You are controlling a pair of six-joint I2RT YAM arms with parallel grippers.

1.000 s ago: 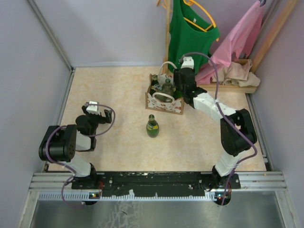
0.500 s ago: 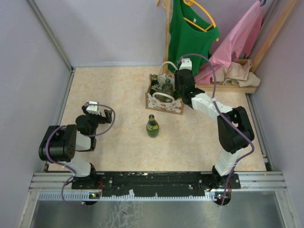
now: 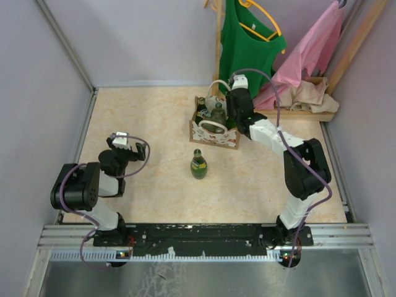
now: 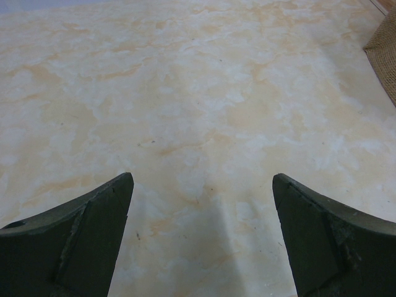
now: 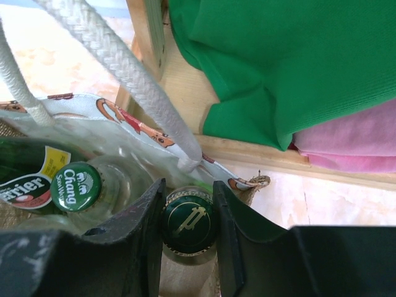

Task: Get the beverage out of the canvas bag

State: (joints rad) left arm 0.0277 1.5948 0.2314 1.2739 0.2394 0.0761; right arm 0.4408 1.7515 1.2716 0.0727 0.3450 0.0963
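My right gripper will next move up past the bag's rim, then back and down. It will release its bottle on the bare spot of the tabletop (image 3: 224, 169) beside the green bottle.
The canvas bag (image 3: 209, 131) stands at the far middle of the table, with white handles (image 5: 124, 74) and a patterned rim (image 5: 93, 111). Bottles stand inside it. My right gripper (image 3: 233, 116) reaches into the bag's right end. In the right wrist view the right gripper (image 5: 189, 184) is shut on the neck of a bottle with a dark green cap (image 5: 189, 221). Beside it are a green Chang cap (image 5: 76, 187) and a Perrier label (image 5: 25, 189). My left gripper (image 3: 119, 142) is open and empty over bare table, as the left wrist view (image 4: 202, 179) also shows.
A green bottle (image 3: 198, 164) stands on the table in front of the bag. A wooden clothes rack (image 3: 309, 112) with a green top (image 3: 247, 43) and pink garment (image 3: 312, 52) stands right behind the bag. Grey walls enclose the table.
My right wrist has shifted slightly to the left over the bag's right end. The left arm and the standing bottle have not moved.
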